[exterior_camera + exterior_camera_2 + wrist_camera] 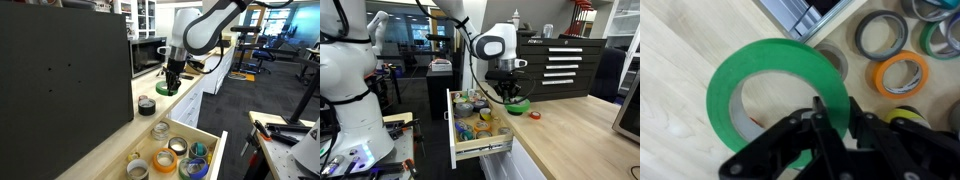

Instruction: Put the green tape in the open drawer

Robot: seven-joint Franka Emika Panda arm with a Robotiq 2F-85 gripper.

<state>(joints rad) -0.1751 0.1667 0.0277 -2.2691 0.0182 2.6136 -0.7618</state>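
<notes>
The drawer's orange tape roll (165,160) (900,74) is below my gripper, to its right in the wrist view. My gripper should move that way, go down onto it and let go of the tape.
The green tape (770,70) is a bright green ring held between the fingers of my gripper (835,115), which is shut on its near edge. In both exterior views the gripper (170,80) (510,93) holds the green tape (166,89) (518,104) just above the light wooden counter, near its edge. The open drawer (205,135) (480,148) is pulled out beside the counter, with several tape rolls inside. In the wrist view the drawer's inside (855,60) shows at the upper right.
A black tape roll (146,105) lies on the counter (110,135) next to a large black box (60,70). A small red object (534,115) lies on the counter. An orange tape roll (902,72) and grey rolls (882,33) lie in the drawer.
</notes>
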